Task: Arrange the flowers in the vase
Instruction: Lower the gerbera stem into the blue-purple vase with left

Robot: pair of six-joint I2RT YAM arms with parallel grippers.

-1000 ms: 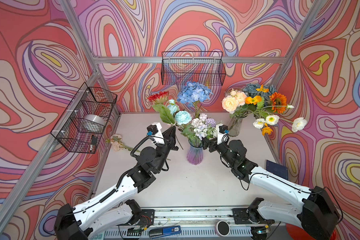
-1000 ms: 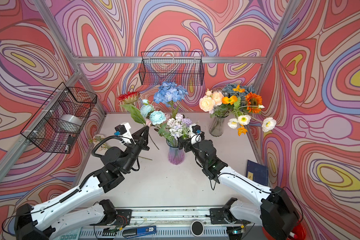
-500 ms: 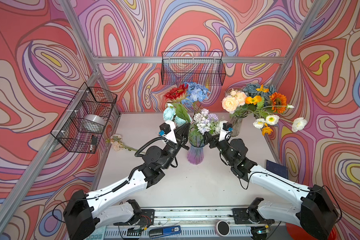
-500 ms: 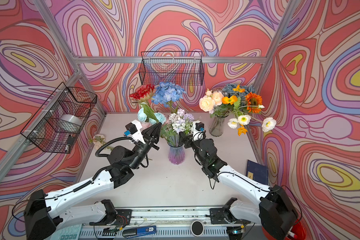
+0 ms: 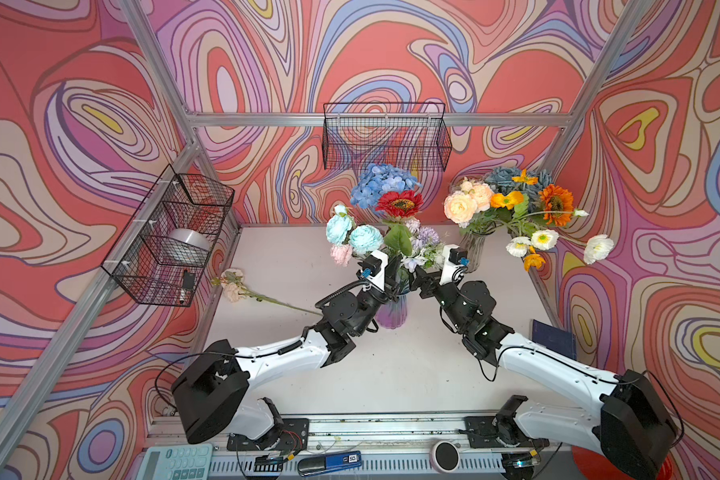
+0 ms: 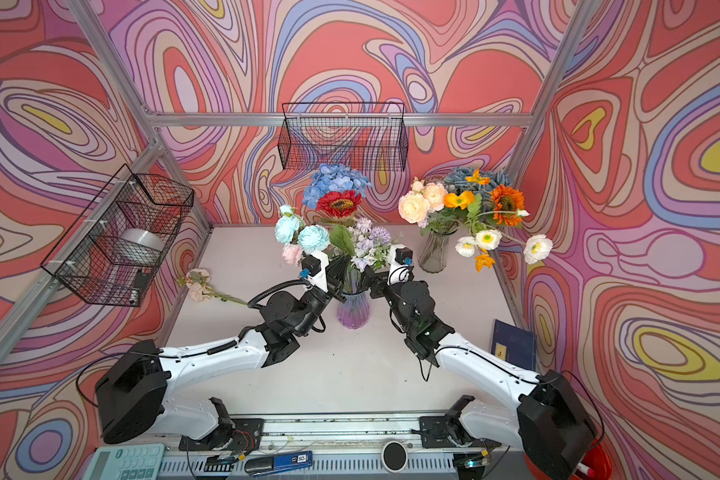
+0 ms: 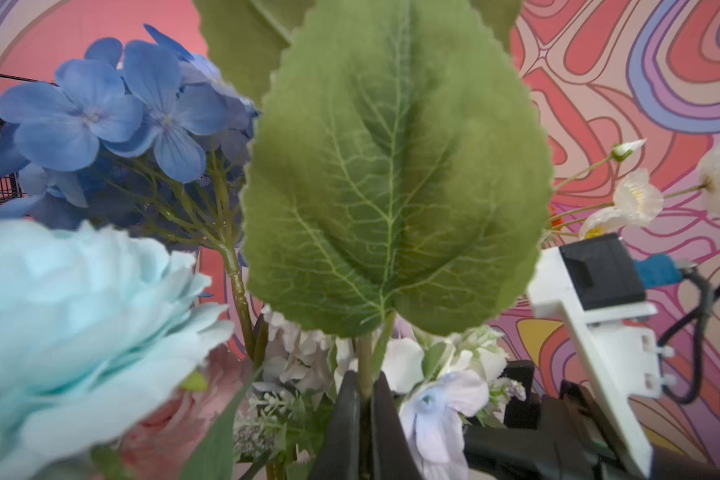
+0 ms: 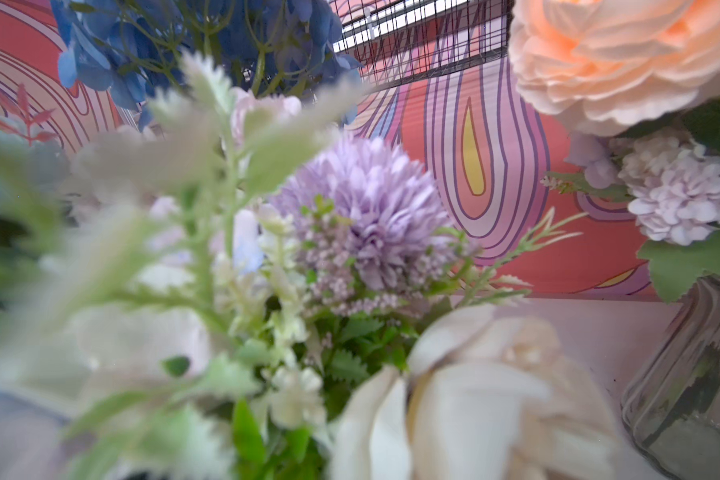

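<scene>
The vase opening (image 6: 353, 281) is below the left gripper's closed fingers, so the left gripper will next move down, slide the red flower's green stem down into it and let go of the stem there.
In both top views a ribbed purple vase (image 5: 391, 313) (image 6: 353, 309) stands mid-table holding blue, light-blue, pink and lilac flowers (image 5: 381, 185) (image 6: 292, 228). My left gripper (image 5: 393, 272) (image 7: 364, 386) is shut on the green stem (image 7: 365, 357) of a red flower (image 5: 400, 203) (image 6: 339, 203), upright over the vase mouth, with its big leaf (image 7: 395, 166) filling the left wrist view. My right gripper (image 5: 421, 281) (image 6: 371, 282) stands open at the lilac bunch (image 8: 371, 208) beside the vase neck. Its jaws are hidden in the right wrist view. One peach flower (image 5: 233, 286) lies loose on the table.
A clear glass vase (image 5: 472, 251) (image 8: 699, 374) with a peach, orange and white bouquet stands at the back right. Wire baskets hang on the left wall (image 5: 175, 237) and the back wall (image 5: 385, 137). A blue book (image 5: 551, 338) lies at the right edge.
My left arm has swung right with the red flower, from left of the vase to upright over its mouth. The right gripper has stayed by the vase neck.
</scene>
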